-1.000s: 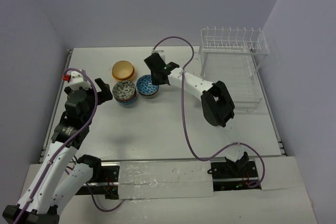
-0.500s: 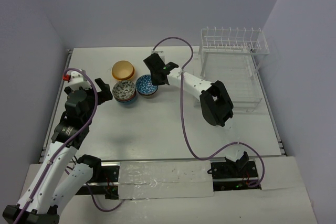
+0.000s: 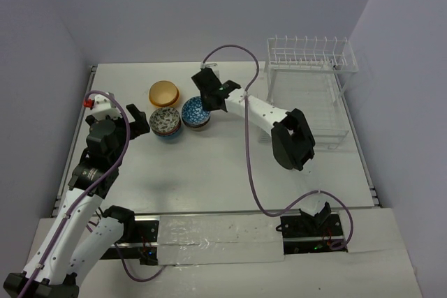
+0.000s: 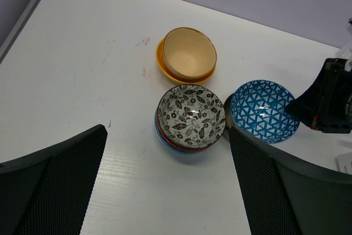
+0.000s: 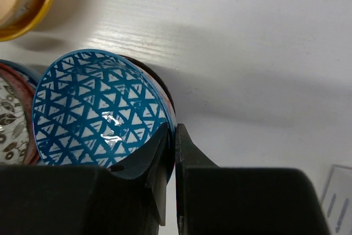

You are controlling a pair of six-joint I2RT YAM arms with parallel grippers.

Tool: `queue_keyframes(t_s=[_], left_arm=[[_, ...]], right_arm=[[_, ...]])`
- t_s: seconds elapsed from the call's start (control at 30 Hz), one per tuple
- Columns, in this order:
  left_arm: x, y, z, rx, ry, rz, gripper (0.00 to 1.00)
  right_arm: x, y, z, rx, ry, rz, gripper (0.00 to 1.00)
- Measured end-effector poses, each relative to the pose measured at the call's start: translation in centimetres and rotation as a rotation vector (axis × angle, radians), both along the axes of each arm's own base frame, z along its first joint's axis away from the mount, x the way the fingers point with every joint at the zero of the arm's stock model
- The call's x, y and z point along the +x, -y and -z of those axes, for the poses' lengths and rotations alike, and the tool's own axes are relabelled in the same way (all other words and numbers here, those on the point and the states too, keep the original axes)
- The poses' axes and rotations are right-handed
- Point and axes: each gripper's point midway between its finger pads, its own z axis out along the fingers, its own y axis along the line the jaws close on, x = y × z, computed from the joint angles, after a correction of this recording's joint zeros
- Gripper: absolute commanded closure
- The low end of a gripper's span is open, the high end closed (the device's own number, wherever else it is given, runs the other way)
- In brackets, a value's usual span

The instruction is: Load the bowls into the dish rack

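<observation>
The blue-white bowl comes free at the upper rack's bowl-side end (image 3: 284,52) next, because the rack's slots are empty. My right gripper rises outward, to the right in the top view, tilting to release it.
My right gripper (image 5: 172,136) is shut on the rim of the blue-white triangle-patterned bowl (image 5: 99,111), one finger inside and one outside; the bowl sits atop a darker bowl beneath it (image 3: 196,112). In the left wrist view the same bowl (image 4: 264,109) is at the right. Left of it a brown leaf-patterned bowl (image 4: 191,115) tops a stack of red and blue bowls (image 3: 166,123). A tan bowl in an orange-yellow one (image 4: 186,53) stands behind (image 3: 164,93). My left gripper (image 4: 165,191) is open and empty, left of the stack. The dish rack (image 3: 307,85) stands at the far right.
Part of the dish rack's white base (image 5: 336,199) lies on the table right of my right gripper. The right arm's purple cable (image 3: 237,57) loops over the table's back. The table's left edge (image 3: 77,137) is near my left arm.
The right gripper with the blue-white bowl has shifted very slightly; the left arm has not moved.
</observation>
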Motion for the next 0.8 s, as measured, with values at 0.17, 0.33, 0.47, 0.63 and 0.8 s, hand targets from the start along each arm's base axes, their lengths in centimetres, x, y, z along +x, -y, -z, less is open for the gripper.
queue_keyframes(t_s=[0.17, 0.33, 0.47, 0.63, 0.8], left_arm=[[-0.1, 0.0, -0.1, -0.001, 0.004, 0.000, 0.01], [-0.1, -0.1, -0.3, -0.003, 0.009, 0.000, 0.01], [-0.2, -0.1, -0.3, -0.003, 0.011, 0.000, 0.01], [-0.3, -0.1, -0.6, 0.000, 0.021, 0.001, 0.01], [-0.5, -0.2, -0.9, -0.003, 0.031, 0.001, 0.01]], right_arm=[[-0.1, 0.3, -3.7, 0.018, 0.062, -0.017, 1.00], [-0.8, 1.7, -10.3, 0.032, 0.173, -0.034, 1.00], [-1.4, 4.8, -17.7, -0.008, 0.319, -0.010, 1.00], [-0.9, 9.9, -27.7, -0.096, 0.537, 0.099, 1.00], [-0.4, 17.3, -33.0, -0.280, 0.648, 0.296, 1.00]])
